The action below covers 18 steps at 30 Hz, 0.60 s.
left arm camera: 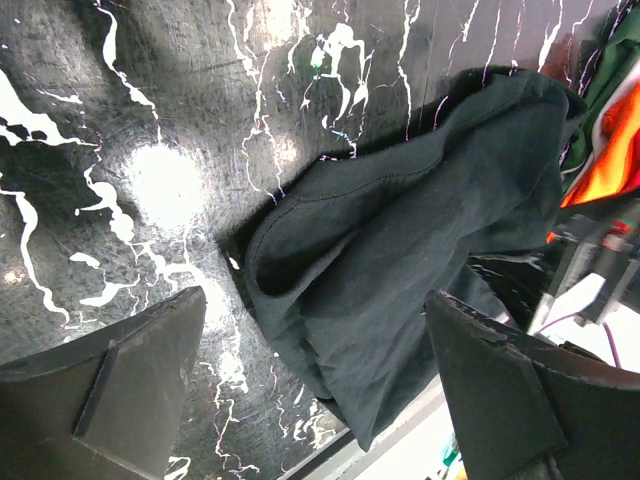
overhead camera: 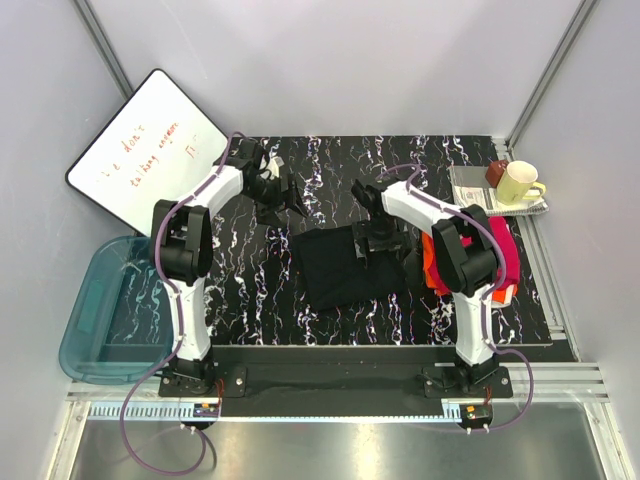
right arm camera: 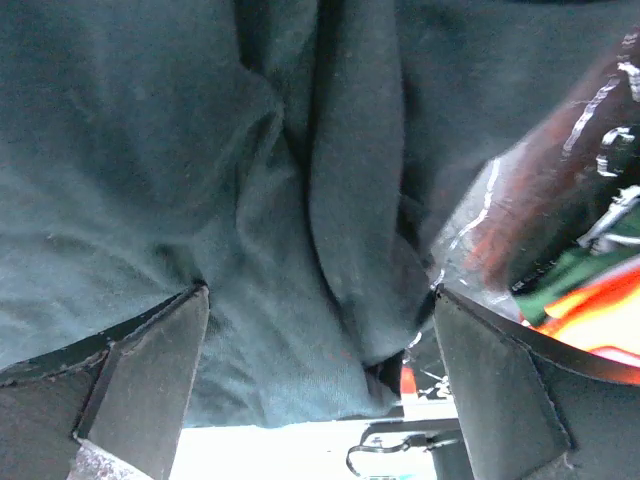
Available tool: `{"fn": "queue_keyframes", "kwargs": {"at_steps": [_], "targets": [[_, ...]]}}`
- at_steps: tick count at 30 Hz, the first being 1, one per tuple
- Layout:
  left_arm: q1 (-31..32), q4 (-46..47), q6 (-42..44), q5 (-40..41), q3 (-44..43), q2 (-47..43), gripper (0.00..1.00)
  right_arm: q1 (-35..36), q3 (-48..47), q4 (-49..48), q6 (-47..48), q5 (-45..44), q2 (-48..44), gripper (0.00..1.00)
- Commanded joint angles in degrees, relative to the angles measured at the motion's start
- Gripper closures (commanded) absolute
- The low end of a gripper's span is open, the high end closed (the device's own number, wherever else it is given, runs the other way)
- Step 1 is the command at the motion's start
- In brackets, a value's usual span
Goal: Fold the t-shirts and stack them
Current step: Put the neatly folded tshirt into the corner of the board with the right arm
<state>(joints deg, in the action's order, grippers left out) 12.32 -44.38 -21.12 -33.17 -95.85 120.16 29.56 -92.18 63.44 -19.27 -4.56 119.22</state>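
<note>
My right gripper lowers its open fingers around the fold of the black t-shirt's edge next and closes, since the fold lies below, its top running between them.
The black t-shirt (overhead camera: 345,265) lies bunched and partly folded in the middle of the marbled table (overhead camera: 250,290). My right gripper (overhead camera: 381,238) hangs over the shirt's upper right edge; in the right wrist view it (right arm camera: 320,390) stands open just above the wrinkled black cloth (right arm camera: 200,180), holding nothing. My left gripper (overhead camera: 283,200) is open up and to the left of the shirt, above bare table; its view shows the black t-shirt (left arm camera: 420,230) beyond the spread fingers (left arm camera: 130,390). The magenta-pink t-shirt (overhead camera: 506,250) and an orange piece (overhead camera: 432,268) lie at the right, partly hidden by the right arm.
A whiteboard (overhead camera: 145,150) leans at the back left. A blue bin (overhead camera: 100,310) sits off the table's left edge. A cream mug (overhead camera: 520,183) and a dark red thing (overhead camera: 497,172) stand on a notebook (overhead camera: 470,185) at the back right.
</note>
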Motion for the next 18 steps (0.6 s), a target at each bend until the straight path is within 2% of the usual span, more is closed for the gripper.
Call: {"fn": "queue_keyframes", "kwargs": {"at_steps": [1, 9, 10, 12, 13, 16, 17, 18], "targets": [[0.0, 0.3, 0.8, 0.6, 0.2, -4.2, 0.04, -1.4, 3.2, -3.7, 0.9, 2.4, -0.1, 0.0], [0.0, 0.0, 1.0, 0.8, 0.9, -4.5, 0.04, -5.3, 8.2, -11.2, 1.2, 6.9, 3.9, 0.0], [0.0, -0.1, 1.0, 0.9, 0.9, -4.6, 0.04, -5.3, 7.9, -12.2, 1.2, 7.4, 4.7, 0.06], [0.0, -0.4, 1.0, 1.1, 0.9, -4.8, 0.04, -5.6, 7.2, -13.2, 1.7, 12.2, 6.9, 0.21], [0.0, -0.4, 1.0, 1.2, 0.9, -4.8, 0.04, -5.6, 6.5, -14.0, 1.7, 15.6, 7.6, 0.42], [0.0, -0.8, 1.1, 1.6, 0.7, -5.0, 0.04, -5.6, 4.6, -14.2, 2.1, 18.4, 9.7, 0.85], [0.0, -0.9, 1.0, 1.7, 0.7, -5.0, 0.04, -5.6, 4.5, -14.2, 2.3, 18.4, 9.7, 0.97], [0.0, -1.1, 1.0, 1.7, 0.7, -5.1, 0.04, -5.6, 4.2, -14.0, 2.4, 17.8, 9.1, 0.99]]}}
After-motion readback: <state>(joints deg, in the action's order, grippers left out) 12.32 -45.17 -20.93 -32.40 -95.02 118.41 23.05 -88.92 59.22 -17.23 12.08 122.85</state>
